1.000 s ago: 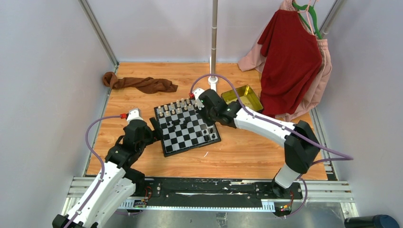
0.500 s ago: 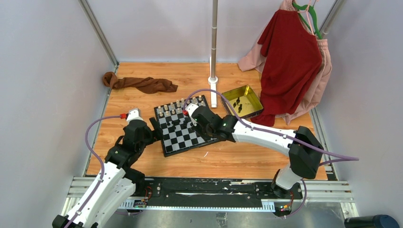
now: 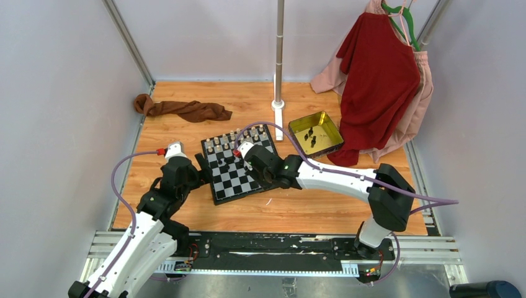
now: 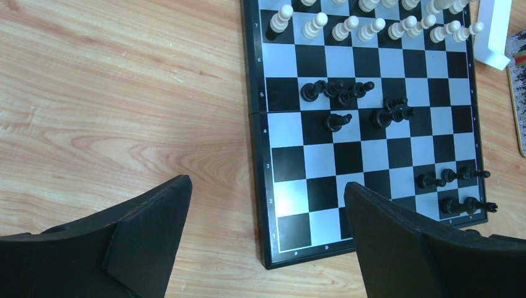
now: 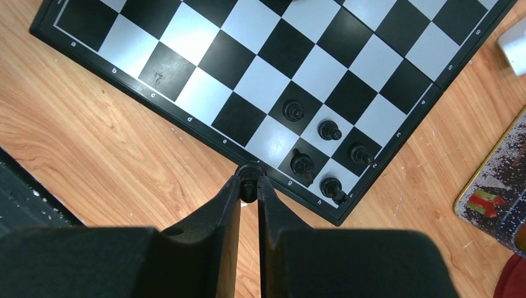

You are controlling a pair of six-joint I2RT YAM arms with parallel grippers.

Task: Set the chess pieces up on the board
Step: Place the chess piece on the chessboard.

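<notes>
My right gripper carries the black piece outward next, then lowers and releases it on the empty white f-file square (image 5: pixel 271 141), which lies below and just outward of the gripper.
The checkered board (image 3: pixel 231 180) lies mid-table, with pale pieces (image 4: pixel 347 26) in rows along its far side. Several black pieces (image 4: pixel 338 91) stand loose in its middle and a few more (image 5: pixel 327 130) at its near right corner. My right gripper (image 5: pixel 249 186) is shut on a black chess piece (image 5: pixel 249 174) and holds it above the board's near edge by the f and g files. My left gripper (image 4: pixel 267 217) is open and empty, well above the board's left edge (image 4: pixel 276 251).
A yellow-gold tin (image 3: pixel 335 135) holding a few black pieces (image 3: pixel 311 136) sits right of the board. A white pole base (image 3: pixel 278 118) stands behind the board. A brown cloth (image 3: pixel 186 110) lies at the back left. Red and pink garments (image 3: pixel 378 74) hang at the back right.
My right gripper has moved from the tin side leftward and nearer, across the board to its near edge, carrying the black piece. The left arm has not moved.
</notes>
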